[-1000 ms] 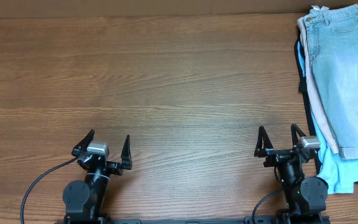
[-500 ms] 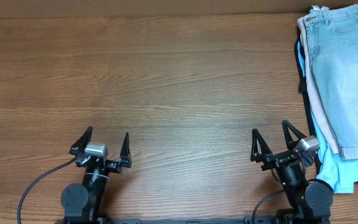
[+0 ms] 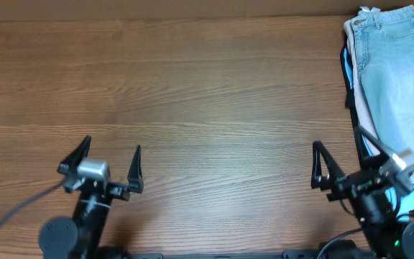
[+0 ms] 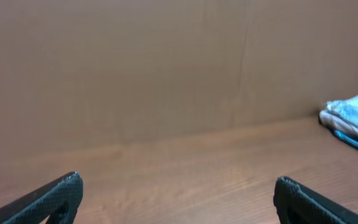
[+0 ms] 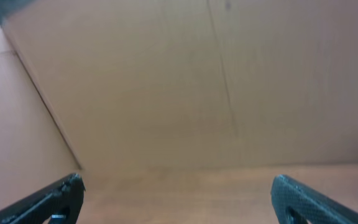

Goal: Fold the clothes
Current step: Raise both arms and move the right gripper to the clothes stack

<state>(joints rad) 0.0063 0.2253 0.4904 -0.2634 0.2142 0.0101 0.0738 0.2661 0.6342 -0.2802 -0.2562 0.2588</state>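
My right gripper passes over the legs of the jeans to the right in the overhead view next and tilts down onto their farther side edge.
The faded light-blue denim jeans (image 3: 401, 79) lie on top of a clothes pile at the table's right edge, waistband toward the back; they show small in the left wrist view (image 4: 356, 115). My left gripper (image 3: 110, 162) is open and empty over bare table near the front left. My right gripper (image 3: 340, 158) is open and empty near the front right, just left of the pile, its right finger over the pile's edge.
Under the jeans lie beige trousers (image 3: 369, 122), a bright sky-blue garment (image 3: 408, 201) and a dark item. The wooden table (image 3: 192, 93) stretches left of the pile. A brown cardboard wall (image 4: 166, 62) stands behind the table.
Both arms have lifted toward the camera. The left gripper shifted left, the right gripper shifted right toward the pile. Both stay open.
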